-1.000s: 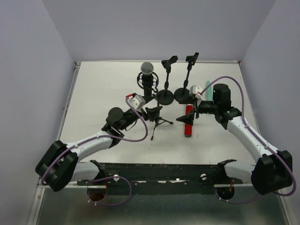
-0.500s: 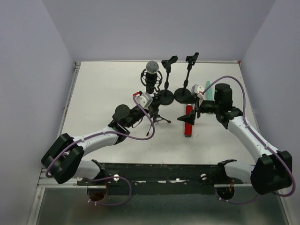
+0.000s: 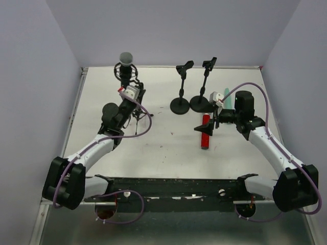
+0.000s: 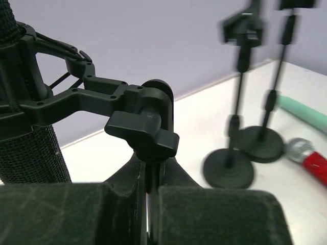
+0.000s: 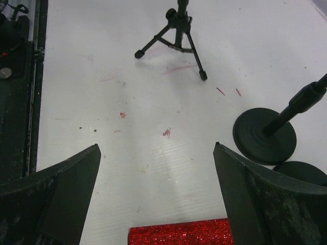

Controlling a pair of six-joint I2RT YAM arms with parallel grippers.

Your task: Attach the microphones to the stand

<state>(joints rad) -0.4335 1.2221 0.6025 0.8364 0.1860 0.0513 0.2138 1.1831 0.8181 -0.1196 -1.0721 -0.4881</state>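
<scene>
My left gripper carries the stand outward to the left in the top view next, toward the table's empty back corner (image 3: 100, 86), with its black microphone mounted.
The black microphone (image 3: 126, 60), silver mesh head up, sits in the shock mount (image 4: 76, 97) of a tripod stand (image 5: 176, 30). My left gripper (image 3: 131, 97) is shut on this stand's thin stem (image 4: 149, 176) just under the clamp knob (image 4: 145, 130). The red microphone (image 3: 205, 133) lies on the table, and my right gripper (image 3: 211, 120) hovers open over its near end (image 5: 179, 232), touching nothing. Behind the right arm lies the mint-green microphone (image 3: 226, 96), partly hidden. Two round-base stands (image 3: 180, 105) (image 3: 199, 103) hold empty clips.
The white table (image 3: 168, 148) has a raised rim on the left (image 3: 76, 107) and a back edge (image 3: 168, 67). The round bases (image 5: 264, 135) sit close to the right finger. A black rail (image 3: 173, 186) runs along the near edge.
My left gripper has shut on the tripod stand's stem and carried it, with the black microphone, from the table's middle a little to the left and back. The right arm has stayed still.
</scene>
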